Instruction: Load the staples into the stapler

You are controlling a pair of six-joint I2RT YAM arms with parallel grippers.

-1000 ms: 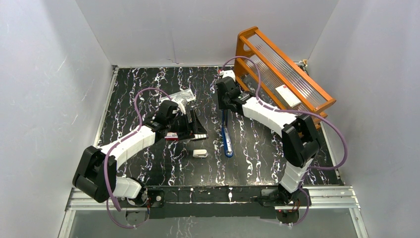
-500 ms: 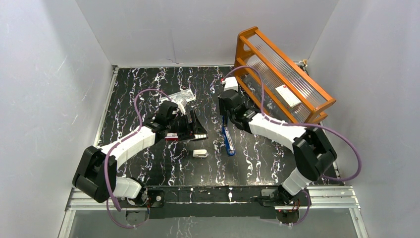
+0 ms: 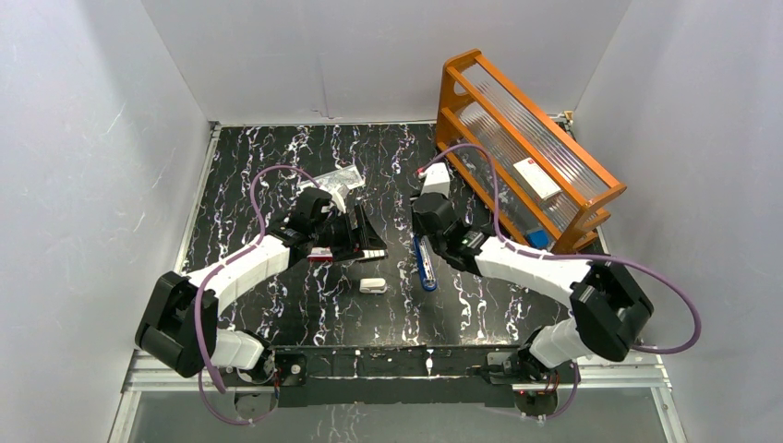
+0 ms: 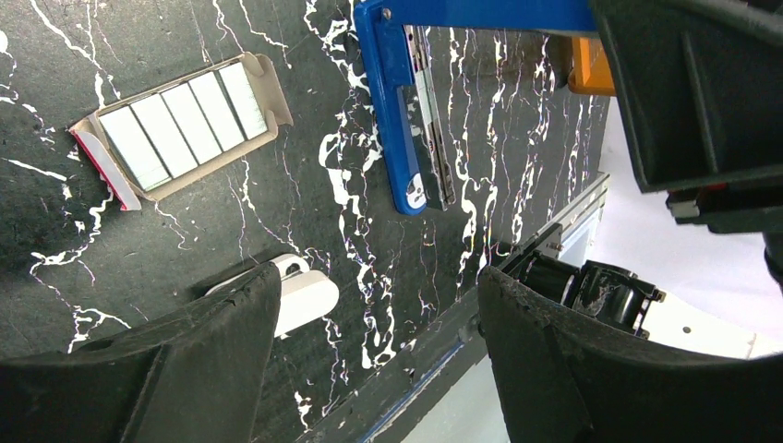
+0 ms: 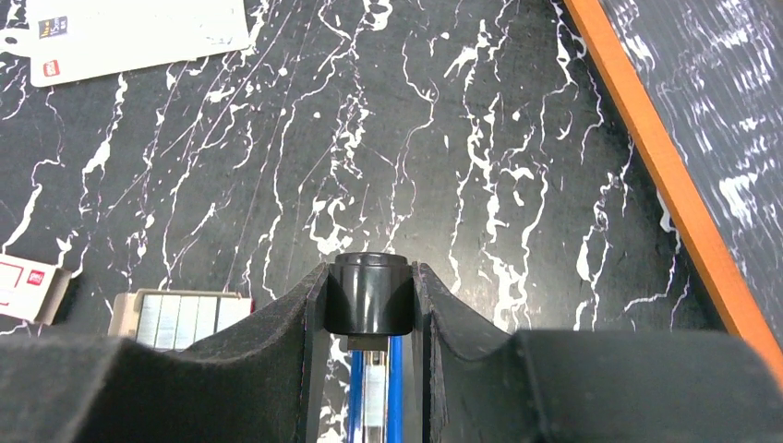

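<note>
I should swing my right gripper back and down next, to fold the black far end of the stapler over toward the near end of the silver bar.
The blue stapler (image 3: 424,263) lies opened on the black marble table, its silver rail facing up in the left wrist view (image 4: 406,111). My right gripper (image 3: 423,237) is shut on the stapler's black far end (image 5: 369,297), with the blue body running back between the fingers. The staples (image 4: 180,115) are grey strips side by side in an open cardboard tray with a red end, left of the stapler; they also show in the right wrist view (image 5: 180,318). My left gripper (image 4: 379,281) is open and empty, hovering above the table near the tray and stapler.
A small white oblong gadget (image 3: 373,285) lies near the left gripper's finger. An orange rack (image 3: 526,138) with clear panels stands at the back right. A clear plastic bag (image 3: 337,177) lies behind the left gripper. A white card (image 5: 138,32) lies farther back.
My right wrist has drawn nearer along the stapler and its elbow has swung out to the right. The left arm and the staples have not moved.
</note>
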